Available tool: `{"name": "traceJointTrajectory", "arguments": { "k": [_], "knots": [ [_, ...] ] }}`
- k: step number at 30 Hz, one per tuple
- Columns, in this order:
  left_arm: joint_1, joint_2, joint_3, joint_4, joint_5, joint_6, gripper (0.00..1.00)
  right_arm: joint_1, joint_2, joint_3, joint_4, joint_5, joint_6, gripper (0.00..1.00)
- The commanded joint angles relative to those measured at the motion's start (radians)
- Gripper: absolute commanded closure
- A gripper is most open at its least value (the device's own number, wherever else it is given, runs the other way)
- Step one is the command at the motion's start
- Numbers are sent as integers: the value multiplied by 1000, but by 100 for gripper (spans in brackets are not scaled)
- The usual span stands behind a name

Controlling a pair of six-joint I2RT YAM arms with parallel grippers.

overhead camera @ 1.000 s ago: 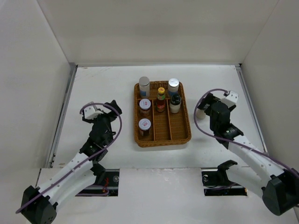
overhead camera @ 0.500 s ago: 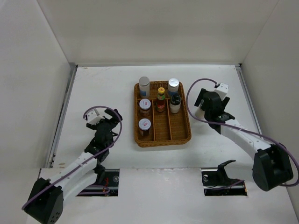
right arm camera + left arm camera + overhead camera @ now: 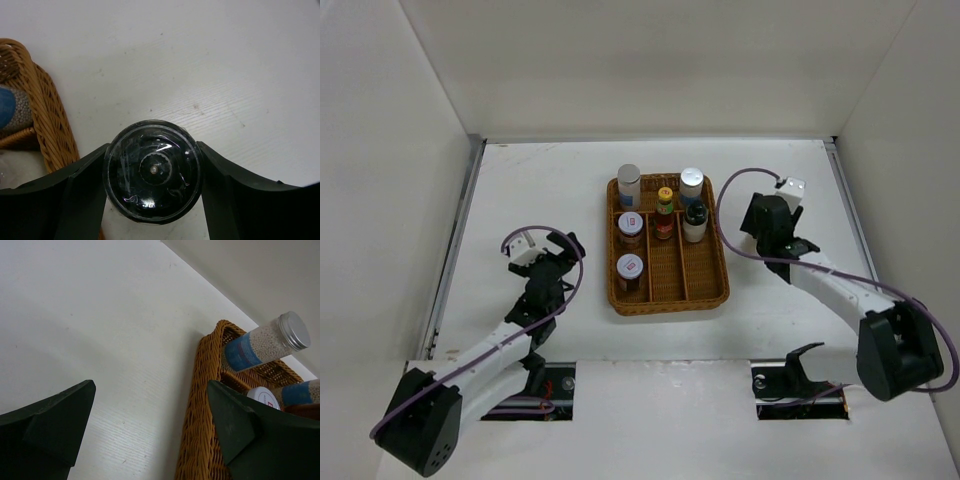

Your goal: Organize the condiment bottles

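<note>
The near end of that basket section is bare. My right gripper will next go up and back over the basket rim (image 3: 47, 115), lower the grey-capped shaker and release it beside the black-capped one.
The wicker basket (image 3: 720, 270) holds two silver-topped shakers (image 3: 629, 185) (image 3: 692, 182), the red sauce bottle (image 3: 665, 213), a black-capped shaker (image 3: 695, 222) and two white-lidded brown jars (image 3: 631, 228) (image 3: 629, 272). My right gripper (image 3: 757, 222) (image 3: 152, 172) is shut on the cap of another black-capped shaker (image 3: 150, 145), which stands on the table just right of the basket rim (image 3: 47, 115). The arm hides it in the top view. My left gripper (image 3: 555, 250) (image 3: 150, 415) is open and empty, left of the basket rim (image 3: 200, 405). One silver-topped shaker (image 3: 262, 342) shows beyond it.
White walls close in the table on the left, back and right. The basket's near half has bare compartments (image 3: 668, 270). Bare tabletop (image 3: 100, 330) lies left of the basket and also right of the shaker (image 3: 240, 75).
The right arm has lowered and swung in toward the basket's right side with the shaker. The left gripper has drawn back slightly toward the near edge.
</note>
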Motion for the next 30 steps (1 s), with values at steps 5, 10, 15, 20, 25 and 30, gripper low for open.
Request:
{"name": "traceJointTrajectory", "arguments": {
  "k": [5, 10, 15, 20, 25, 30],
  "knots": [
    [5, 43, -13, 87, 10, -15, 1, 241, -304, 3, 12, 200, -96, 53],
    [16, 71, -4, 91, 14, -15, 0, 433, -378, -14, -47, 176, -18, 53],
    [23, 71, -1, 91, 31, -14, 0, 537, -302, -18, -32, 124, 43, 52],
    [33, 65, -1, 81, 39, -14, 0, 560, -237, -61, 19, 93, 77, 52],
    [49, 97, 16, 70, 45, -9, 0, 560, -188, -156, 112, 88, 115, 47],
    [54, 121, 47, 19, 54, -4, 0, 573, -199, -187, 154, 99, 112, 10]
  ]
}}
